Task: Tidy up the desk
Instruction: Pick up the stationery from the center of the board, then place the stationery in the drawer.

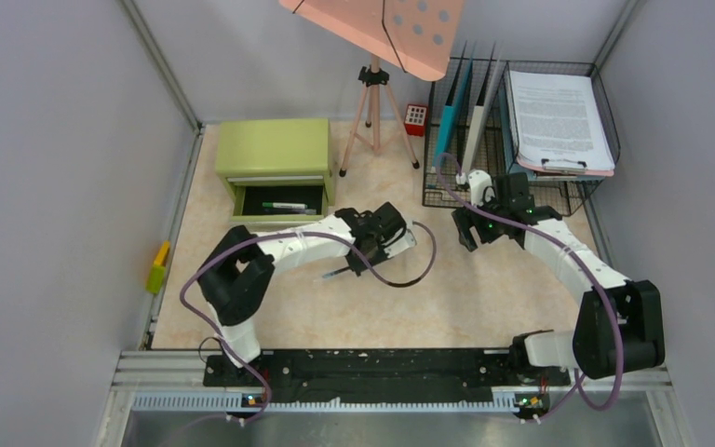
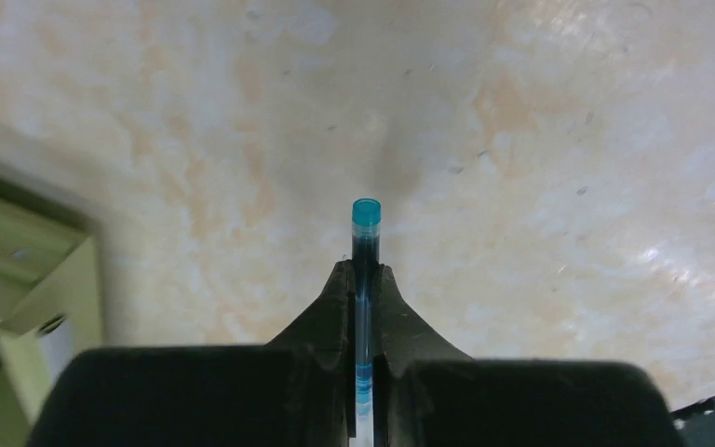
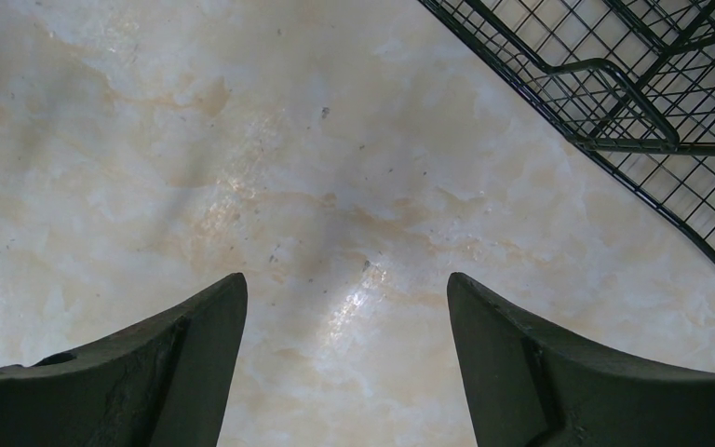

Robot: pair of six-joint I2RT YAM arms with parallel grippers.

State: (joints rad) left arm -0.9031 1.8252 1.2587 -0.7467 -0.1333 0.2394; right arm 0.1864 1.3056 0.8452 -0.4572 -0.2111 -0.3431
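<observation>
I will lift the pen outward with my left gripper over the green cabinet's open drawer (image 1: 283,200), then bring the pen down inside, since other pens already lie there.
The desk (image 1: 447,298) is a pale beige marbled tabletop; it also fills the left wrist view (image 2: 540,140) and the right wrist view (image 3: 242,140). My left gripper (image 1: 358,259) is shut on a pen with a blue cap (image 2: 366,222), held a little above the desk in front of the green cabinet. The pen sticks out toward the lower left in the top view (image 1: 335,273). My right gripper (image 1: 465,237) is open and empty (image 3: 346,279) over bare desk, just in front of the wire rack.
A green drawer cabinet (image 1: 275,149) stands at back left, its drawer (image 1: 279,200) open with pens inside. A tripod with a pink board (image 1: 372,102), a small red item (image 1: 415,118), a wire rack with folders (image 1: 465,121) and a paper tray (image 1: 559,116) stand behind. A yellow-green item (image 1: 158,267) lies at the left edge.
</observation>
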